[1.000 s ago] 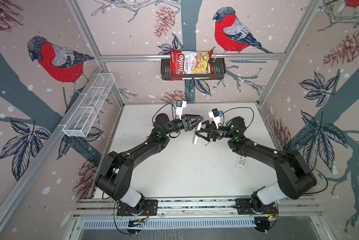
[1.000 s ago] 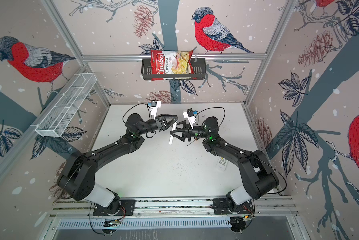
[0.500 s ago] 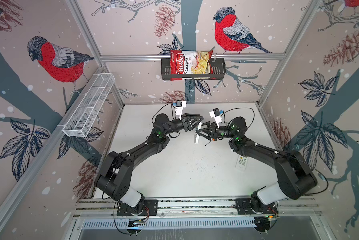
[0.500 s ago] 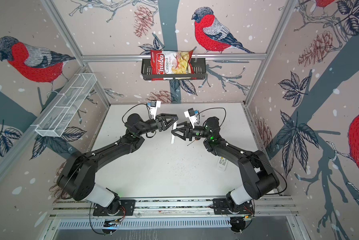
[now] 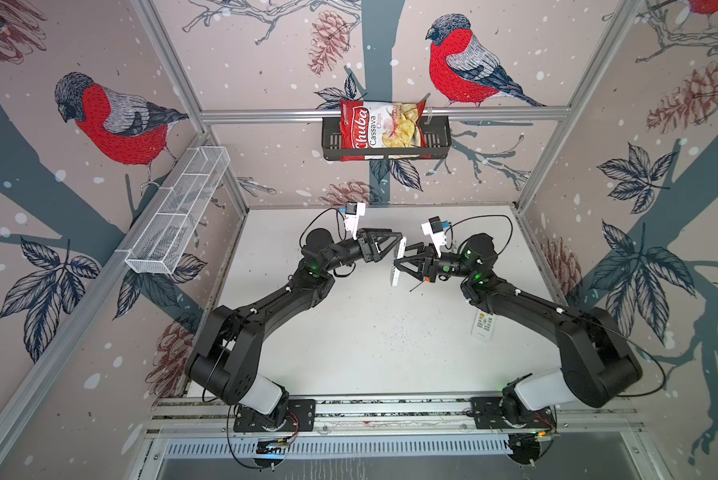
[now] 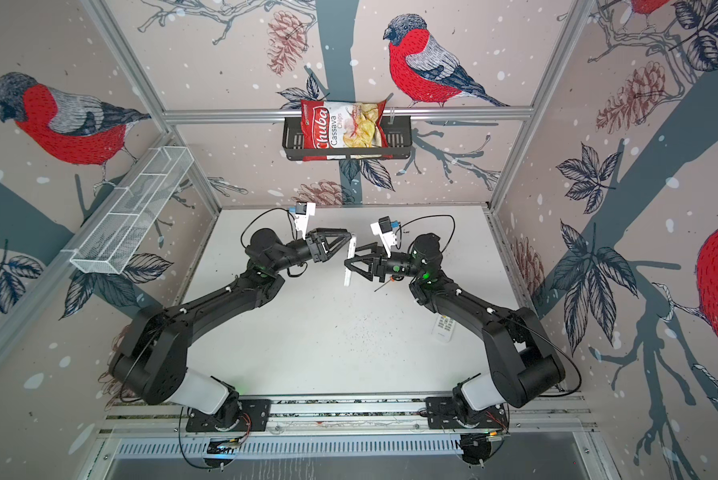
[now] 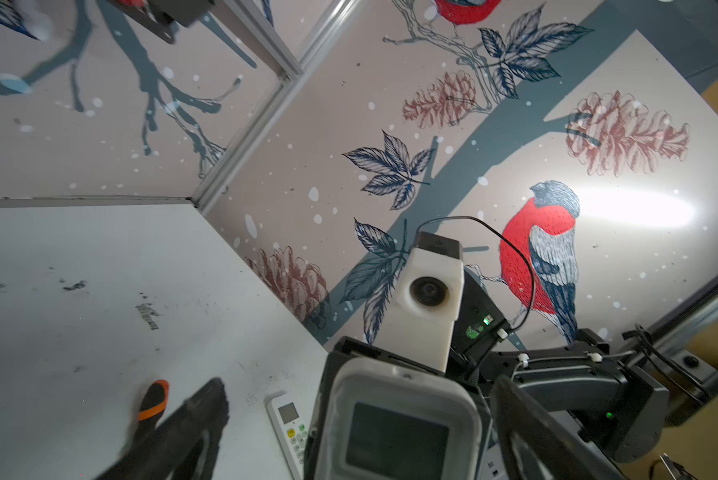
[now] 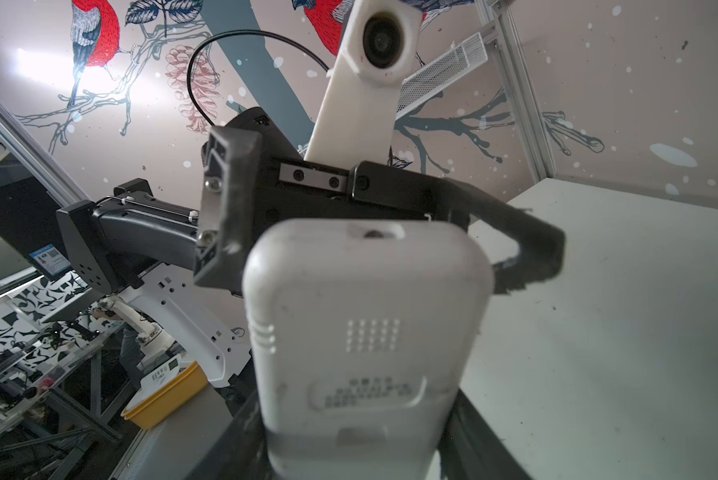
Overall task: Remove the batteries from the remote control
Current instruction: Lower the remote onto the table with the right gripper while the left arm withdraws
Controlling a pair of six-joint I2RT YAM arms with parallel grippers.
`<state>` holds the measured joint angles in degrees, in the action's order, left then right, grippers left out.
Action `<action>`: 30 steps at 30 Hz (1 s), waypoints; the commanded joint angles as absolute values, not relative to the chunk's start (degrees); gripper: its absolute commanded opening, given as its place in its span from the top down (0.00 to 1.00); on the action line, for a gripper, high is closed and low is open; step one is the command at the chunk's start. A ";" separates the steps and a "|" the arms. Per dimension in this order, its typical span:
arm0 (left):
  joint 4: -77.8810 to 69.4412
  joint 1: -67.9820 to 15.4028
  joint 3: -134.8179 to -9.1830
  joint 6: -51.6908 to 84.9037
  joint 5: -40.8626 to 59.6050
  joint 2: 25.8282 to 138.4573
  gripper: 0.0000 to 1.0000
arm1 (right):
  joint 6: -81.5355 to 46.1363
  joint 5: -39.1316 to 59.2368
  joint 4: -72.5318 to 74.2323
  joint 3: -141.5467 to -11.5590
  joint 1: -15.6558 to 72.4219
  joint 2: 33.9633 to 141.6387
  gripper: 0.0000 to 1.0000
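Note:
My right gripper will next turn to point downward, lower the remote onto the bare tabletop and release it, since that clear place is below the gripper.
A white remote control [image 5: 397, 266] [image 6: 349, 264] hangs on end above the middle of the table. My right gripper [image 5: 398, 268] [image 8: 357, 449] is shut on its lower part; the right wrist view shows its plain back [image 8: 365, 340] with the cover closed. My left gripper [image 5: 402, 242] [image 7: 361, 415] is open, one finger on each side of the remote's top end without touching it. The left wrist view shows the remote's screen side [image 7: 394, 419]. The batteries are hidden.
A second white remote [image 5: 482, 326] [image 7: 288, 428] lies on the table under my right arm. An orange-and-black screwdriver [image 5: 417, 286] [image 7: 154, 399] lies below my right gripper. A chips bag [image 5: 384, 126] sits in a black wall basket, and a wire basket [image 5: 178, 212] hangs on the left wall.
My left gripper has opened wide and let go of the remote's top end. My right gripper has closed on the remote and holds it alone.

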<state>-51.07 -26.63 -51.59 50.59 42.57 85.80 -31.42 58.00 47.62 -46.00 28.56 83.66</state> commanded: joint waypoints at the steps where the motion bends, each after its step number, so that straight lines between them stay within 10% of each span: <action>1: -50.33 -24.57 -48.43 50.34 37.36 82.67 0.02 | -26.67 56.04 40.26 -46.66 28.54 82.00 0.60; 12: -20.33 -23.86 -40.32 37.28 11.01 66.13 0.02 | -10.22 31.24 -0.94 -55.70 33.67 79.82 0.65; 30: -4.71 -24.03 -25.49 30.14 2.86 41.45 0.02 | -4.61 2.29 -29.90 -83.56 48.43 110.66 0.65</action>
